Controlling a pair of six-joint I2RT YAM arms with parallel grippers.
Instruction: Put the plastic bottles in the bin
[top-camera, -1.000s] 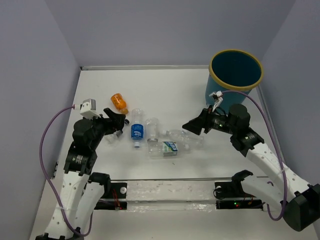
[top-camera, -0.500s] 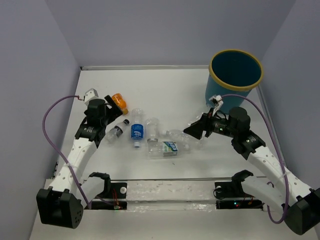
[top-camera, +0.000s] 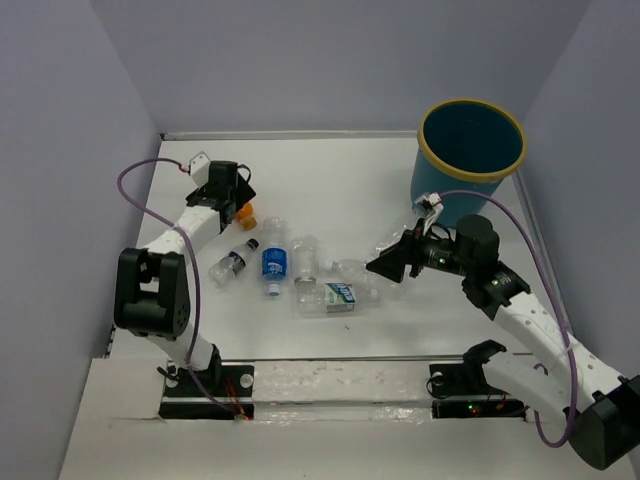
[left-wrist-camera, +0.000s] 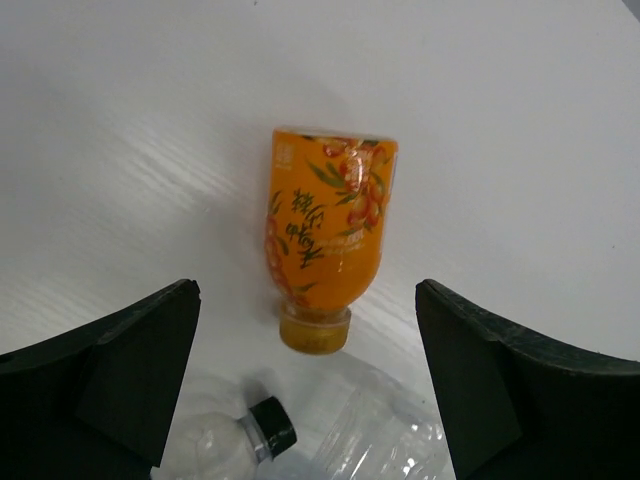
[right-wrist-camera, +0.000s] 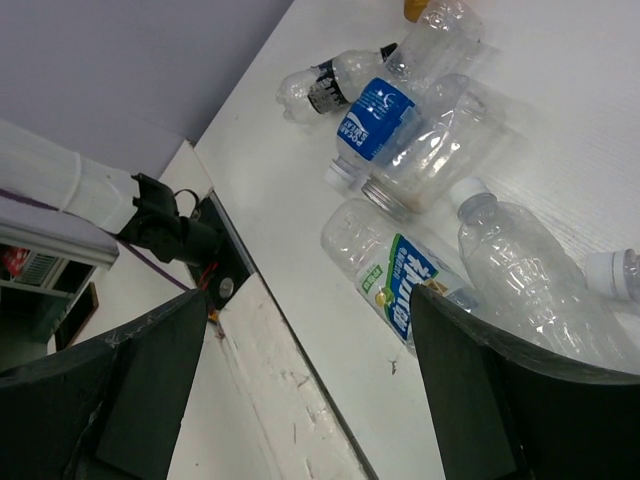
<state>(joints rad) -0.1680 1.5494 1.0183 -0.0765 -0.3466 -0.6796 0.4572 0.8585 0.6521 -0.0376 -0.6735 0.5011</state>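
The robot should lower its left gripper over the orange bottle's free base (left-wrist-camera: 333, 152), with its fingers along both sides, and close it, because other bottles lie only by the orange bottle's cap end.
The orange bottle (left-wrist-camera: 325, 235) lies on the white table with its cap toward my left gripper (left-wrist-camera: 310, 375), which is open and hovers over it. In the top view that gripper (top-camera: 236, 198) covers most of the orange bottle (top-camera: 246, 211). A clear black-capped bottle (top-camera: 230, 263), a blue-label bottle (top-camera: 273, 260), a clear bottle (top-camera: 306, 258), a green-white-label bottle (top-camera: 337, 296) and another clear bottle (top-camera: 365, 272) lie mid-table. My right gripper (top-camera: 386, 262) is open and empty just right of them; the green-white bottle (right-wrist-camera: 405, 285) lies by its right finger. The teal bin (top-camera: 470, 150) stands at the far right.
Grey walls close in the table on the left, back and right. A metal rail (top-camera: 330, 362) runs along the near edge by the arm bases. The right arm's purple cable (top-camera: 520, 215) loops beside the bin.
My left arm has swung from the near left out toward the far side, and its gripper now sits over the orange bottle. My right gripper has shifted only slightly. The bottles have not moved.
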